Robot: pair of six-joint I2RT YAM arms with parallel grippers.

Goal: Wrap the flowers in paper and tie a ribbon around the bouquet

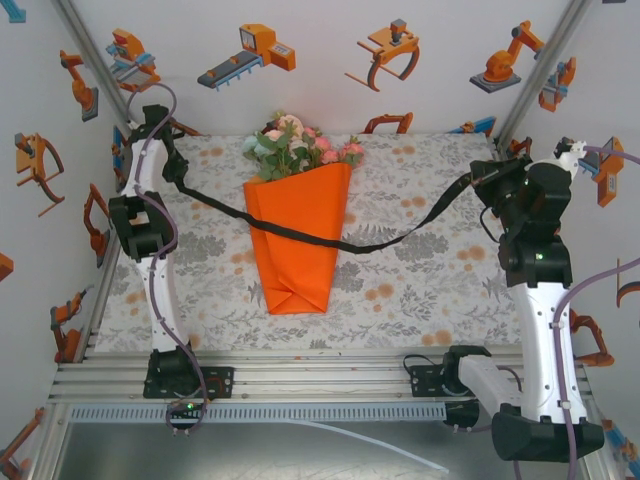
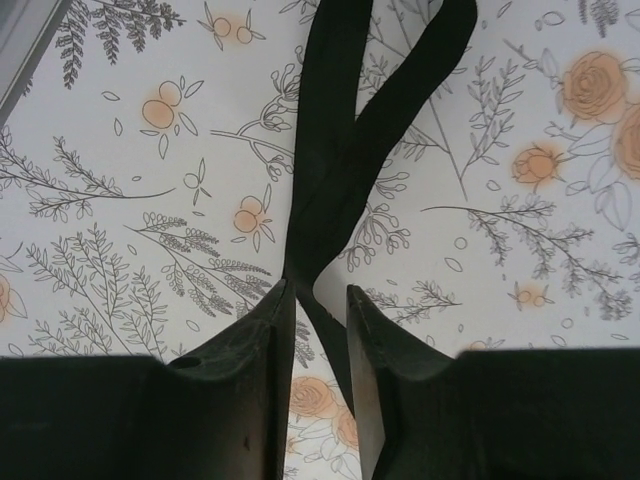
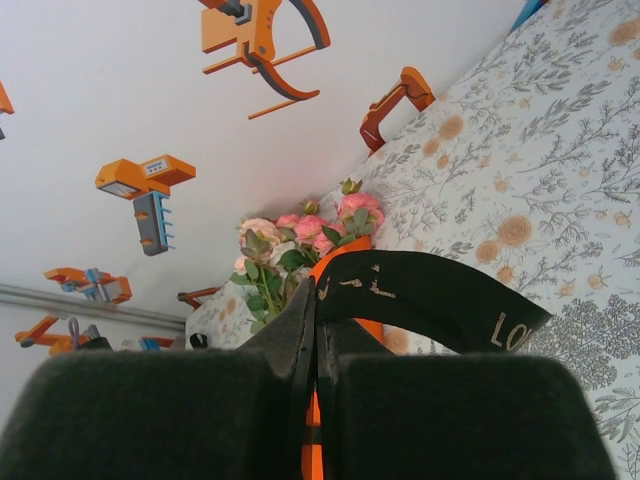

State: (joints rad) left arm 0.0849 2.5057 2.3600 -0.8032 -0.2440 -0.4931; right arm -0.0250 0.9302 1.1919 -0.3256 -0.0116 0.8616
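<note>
I should lower my left gripper a little over the ribbon's loose end (image 1: 180, 185) (image 2: 318, 312) and close its fingers there, since the black ribbon already runs between the open fingers.
The bouquet lies mid-table: pink and white flowers (image 1: 298, 143) top a cone of orange paper (image 1: 292, 265) that points toward the near edge. A black ribbon (image 1: 400, 232) drapes across the cone from one gripper to the other. My left gripper (image 1: 172, 165) at the far left stands open. In the left wrist view the ribbon (image 2: 335, 150) runs loosely through the gap of the left gripper (image 2: 320, 300). My right gripper (image 1: 482, 173) at the far right is shut on the ribbon's other end (image 3: 430, 292), pinched at the tips of the right gripper (image 3: 318, 302). The flowers (image 3: 300, 240) show beyond them.
A floral cloth (image 1: 430, 280) covers the table. White walls with orange robot stickers (image 1: 250, 52) close in the back and both sides, with metal posts (image 1: 95, 55) at the corners. The aluminium rail (image 1: 320, 378) with both arm bases runs along the near edge.
</note>
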